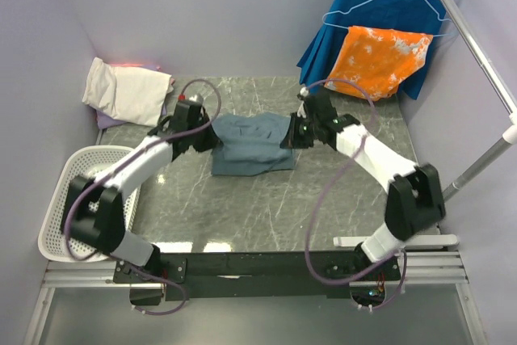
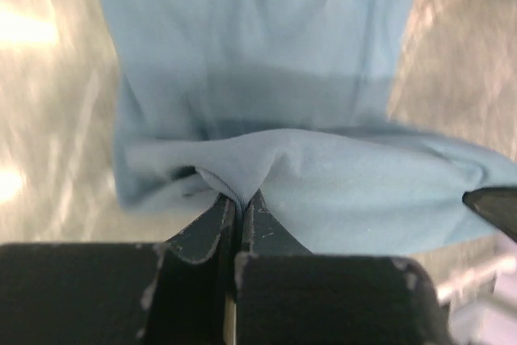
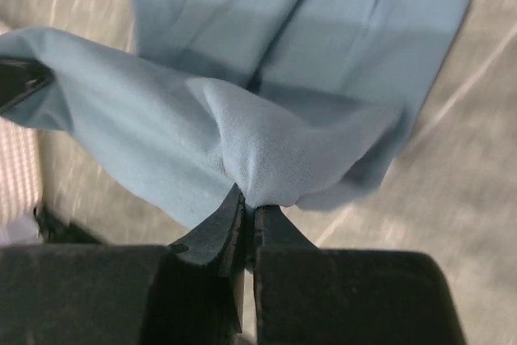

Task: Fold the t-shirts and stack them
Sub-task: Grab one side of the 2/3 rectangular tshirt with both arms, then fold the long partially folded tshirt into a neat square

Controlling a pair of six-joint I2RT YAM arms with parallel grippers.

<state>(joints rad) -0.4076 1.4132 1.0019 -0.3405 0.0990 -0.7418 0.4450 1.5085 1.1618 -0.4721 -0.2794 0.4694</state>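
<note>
The t-shirt's far end (image 1: 230,121) lies below and outward of my left gripper, so I will move outward and down and release the t-shirt's pinched edge over it.
The dusty blue-grey t-shirt (image 1: 250,145) lies partly folded in the middle of the marble table. My left gripper (image 1: 208,136) is shut on its left edge; the left wrist view shows the cloth (image 2: 266,119) pinched between the closed jaws (image 2: 239,199). My right gripper (image 1: 288,135) is shut on its right edge; the right wrist view shows a bunch of the cloth (image 3: 266,151) in the closed jaws (image 3: 249,206). The cream-white folded t-shirt (image 1: 128,90) lies at the back left, on a lavender one (image 1: 109,121) that barely shows.
A white mesh basket (image 1: 73,199) stands at the left table edge. The royal-blue pleated garment (image 1: 380,14) and the orange-and-white cloth (image 1: 381,58) hang on a rack at the back right. A metal rail (image 1: 477,46) runs along the right.
</note>
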